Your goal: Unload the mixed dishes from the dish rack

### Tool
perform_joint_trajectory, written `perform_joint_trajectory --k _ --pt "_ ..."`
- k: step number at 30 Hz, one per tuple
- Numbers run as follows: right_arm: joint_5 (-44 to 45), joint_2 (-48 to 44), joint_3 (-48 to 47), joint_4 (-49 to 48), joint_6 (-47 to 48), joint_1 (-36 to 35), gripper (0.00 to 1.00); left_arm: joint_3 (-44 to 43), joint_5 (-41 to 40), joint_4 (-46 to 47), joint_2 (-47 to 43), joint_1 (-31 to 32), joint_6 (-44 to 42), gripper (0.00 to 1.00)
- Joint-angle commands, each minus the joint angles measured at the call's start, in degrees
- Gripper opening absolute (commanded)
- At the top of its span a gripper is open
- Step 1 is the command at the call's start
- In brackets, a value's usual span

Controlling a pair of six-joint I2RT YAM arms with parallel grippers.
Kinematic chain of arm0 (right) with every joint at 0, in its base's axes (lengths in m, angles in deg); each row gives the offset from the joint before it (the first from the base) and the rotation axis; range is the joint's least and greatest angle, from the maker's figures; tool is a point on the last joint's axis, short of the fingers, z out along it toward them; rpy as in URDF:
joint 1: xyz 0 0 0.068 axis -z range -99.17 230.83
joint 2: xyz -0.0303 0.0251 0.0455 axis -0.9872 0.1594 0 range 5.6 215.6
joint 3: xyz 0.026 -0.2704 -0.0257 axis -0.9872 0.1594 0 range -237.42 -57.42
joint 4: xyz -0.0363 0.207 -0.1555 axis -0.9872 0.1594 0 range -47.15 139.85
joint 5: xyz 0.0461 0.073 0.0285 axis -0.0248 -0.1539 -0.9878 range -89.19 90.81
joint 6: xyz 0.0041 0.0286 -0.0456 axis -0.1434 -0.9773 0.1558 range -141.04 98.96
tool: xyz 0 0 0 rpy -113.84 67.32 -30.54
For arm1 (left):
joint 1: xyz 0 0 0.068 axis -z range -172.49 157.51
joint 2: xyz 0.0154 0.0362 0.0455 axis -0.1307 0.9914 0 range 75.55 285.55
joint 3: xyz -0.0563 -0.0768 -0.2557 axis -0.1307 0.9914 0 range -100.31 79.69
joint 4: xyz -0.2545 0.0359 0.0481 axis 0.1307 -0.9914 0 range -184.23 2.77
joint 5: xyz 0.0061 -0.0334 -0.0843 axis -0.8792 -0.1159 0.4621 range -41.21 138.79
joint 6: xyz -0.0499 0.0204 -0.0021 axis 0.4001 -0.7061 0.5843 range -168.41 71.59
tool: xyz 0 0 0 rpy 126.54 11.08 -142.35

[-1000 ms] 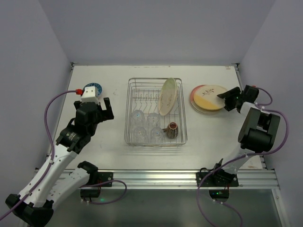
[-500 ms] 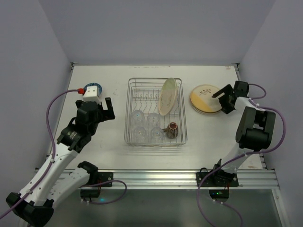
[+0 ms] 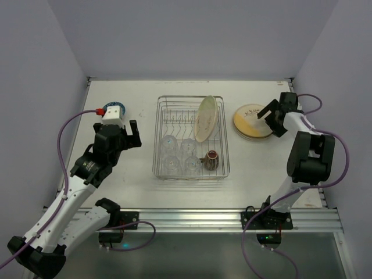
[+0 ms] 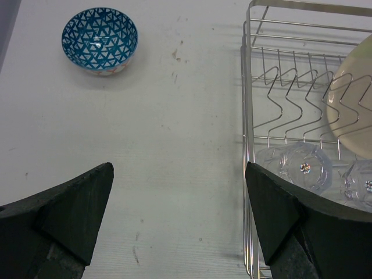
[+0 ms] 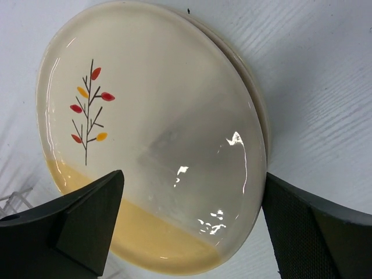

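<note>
I will raise my right gripper from the stack, turn it and bring it astride the plate's upper rim [image 3: 215, 113], because the pale plate leans upright among the dish rack's wires.
The silver wire dish rack [image 3: 157, 136] stands mid-table. Inside it a pale plate [image 3: 206, 118] leans upright among the prongs, several clear glasses [image 3: 177, 154] sit at the near left, and a dark brown mug [image 3: 210, 160] lies at the near right. A blue-patterned bowl [image 4: 100, 39] rests on the table left of the rack. Two cream plates [image 3: 251, 122] lie stacked to the right; the top one [image 5: 145, 128] has a leaf sprig. My right gripper [image 3: 269, 118] hovers open at the stack's right edge, holding nothing. My left gripper [image 3: 131, 133] stands open and empty beside the rack's left wall [image 4: 249, 122].
Purple walls close in the table on the left, back and right. The blue bowl [image 3: 115, 107] sits close to the left wall, partly behind my left wrist. Bare tabletop [image 4: 174, 116] lies between bowl and rack.
My right gripper opened and let go of the cream plate, which now lies flat on the stack. The gripper then moved slightly to the left. The left arm stayed put.
</note>
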Motion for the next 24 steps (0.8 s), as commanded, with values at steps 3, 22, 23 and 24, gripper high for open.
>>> perform_joint_trajectory --k 3,22,23,24 --pt "5.38 -2.02 -4.67 2.79 2.37 -1.62 0.98 0.15 0.45 2.31 -0.13 -0.47 -1.24 1.0" --pt "-12.4 -23.01 -3.8 0.7 8.17 -4.35 0.99 -0.46 -4.8 1.09 -0.74 -0.47 0.24 1.0" --pt "-14.98 -23.9 -3.88 0.43 8.69 -4.79 0.99 -0.64 -5.78 0.91 -0.91 -0.47 0.6 1.0" --pt "-16.92 -24.52 -4.23 0.43 9.31 -5.49 0.99 -0.72 -8.14 0.39 -1.35 -0.47 1.04 1.0"
